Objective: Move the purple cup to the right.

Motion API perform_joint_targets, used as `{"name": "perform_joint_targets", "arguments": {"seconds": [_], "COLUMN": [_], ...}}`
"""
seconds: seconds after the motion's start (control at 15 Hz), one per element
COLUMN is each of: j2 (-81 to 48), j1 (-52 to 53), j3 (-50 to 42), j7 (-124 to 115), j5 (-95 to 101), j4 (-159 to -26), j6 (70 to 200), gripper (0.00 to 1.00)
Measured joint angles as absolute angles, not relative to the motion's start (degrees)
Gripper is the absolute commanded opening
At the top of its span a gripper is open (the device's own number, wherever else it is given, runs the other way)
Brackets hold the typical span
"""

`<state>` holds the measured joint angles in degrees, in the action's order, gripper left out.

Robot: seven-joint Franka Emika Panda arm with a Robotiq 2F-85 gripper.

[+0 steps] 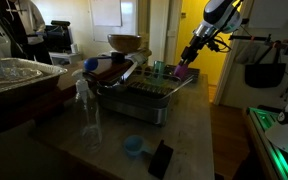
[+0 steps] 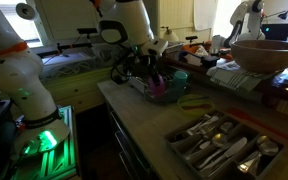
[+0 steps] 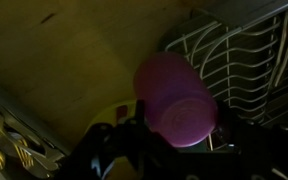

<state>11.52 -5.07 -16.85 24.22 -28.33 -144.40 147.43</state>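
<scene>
The purple cup goes down next onto the counter [image 2: 148, 97] [image 3: 142, 54] next to the dish rack, beside the teal cup, where my gripper will release it, since that spot lies below the held cup.
The purple cup [image 3: 169, 85] is a plain pinkish-purple tumbler that fills the middle of the wrist view, its base turned toward the camera. My gripper [image 3: 180, 128] is shut on it, with a dark finger on each side. In both exterior views the gripper [image 1: 191, 60] [image 2: 152, 72] holds the cup [image 1: 182, 72] [image 2: 159, 88] at the end of the wire dish rack [image 1: 144, 97], just above the counter. Whether the cup touches the counter cannot be told.
A green cup stands in the rack. The rack's wires [image 3: 246, 50] lie beside the held cup. A small light-blue cup [image 1: 134, 146], a black object [image 1: 161, 158] and a clear bottle [image 1: 85, 105] stand on the counter. A cutlery tray [image 2: 224, 146] and a wooden bowl [image 2: 269, 52] are nearby.
</scene>
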Motion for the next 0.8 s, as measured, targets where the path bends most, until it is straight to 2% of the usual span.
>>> {"name": "perform_joint_targets", "arguments": {"seconds": [0.4,0.47,0.53,0.6,0.8], "j2": [7.8,7.2,6.7,6.2,5.9], "j1": [-4.8,-4.8,-4.8,-4.9,-5.0], "j3": [-15.9,-15.7,-15.5,-15.4,-15.2], "j7": [24.2,24.2,24.2,24.2,24.2], "j5": [-30.4,-30.6,-30.9,-31.0,-31.4], "j4": [-144.0,-143.9,-143.7,-143.5,-143.1], "j6": [147.4,147.4,147.4,147.4,147.5], "gripper": [0.46,0.63,0.92,0.92,1.00]}}
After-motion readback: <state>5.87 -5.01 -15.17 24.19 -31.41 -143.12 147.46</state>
